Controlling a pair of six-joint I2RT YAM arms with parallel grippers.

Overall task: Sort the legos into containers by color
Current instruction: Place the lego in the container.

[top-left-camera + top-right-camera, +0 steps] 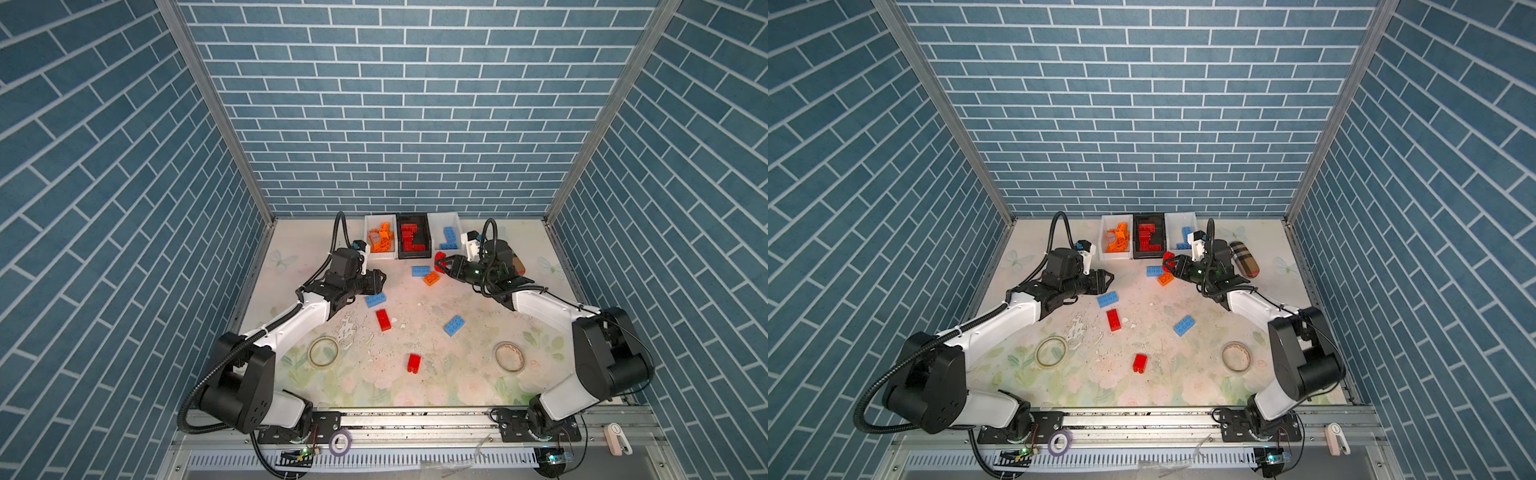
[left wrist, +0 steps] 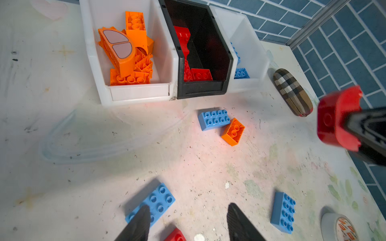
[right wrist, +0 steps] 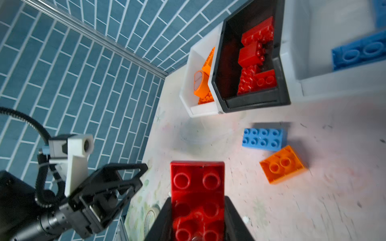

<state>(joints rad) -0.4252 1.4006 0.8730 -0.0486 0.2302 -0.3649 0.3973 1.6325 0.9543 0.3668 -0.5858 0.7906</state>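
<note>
The right gripper will next carry the red lego (image 3: 197,181) outward and release it over the black bin (image 3: 250,60), which is outward of the gripper and already has red legos in it.
My right gripper (image 3: 197,201) is shut on a red lego (image 3: 197,181), held above the table in front of the containers. Those are a white bin (image 1: 380,255) of orange legos, a black bin (image 1: 413,253) of red ones and a white bin (image 1: 436,224) with blue ones. My left gripper (image 2: 188,210) is open with nothing between its fingers, over a flat blue lego (image 2: 158,198). Loose on the table lie a blue lego (image 1: 420,271) beside an orange one (image 1: 431,278), a red one (image 1: 383,320), another blue (image 1: 454,325) and a red one (image 1: 413,363).
Two clear tape rolls (image 1: 323,352) (image 1: 508,356) lie near the table's front corners. A tan plaid case (image 1: 1244,258) lies at the back right, behind my right arm. A purple tape roll (image 1: 340,441) sits on the front rail.
</note>
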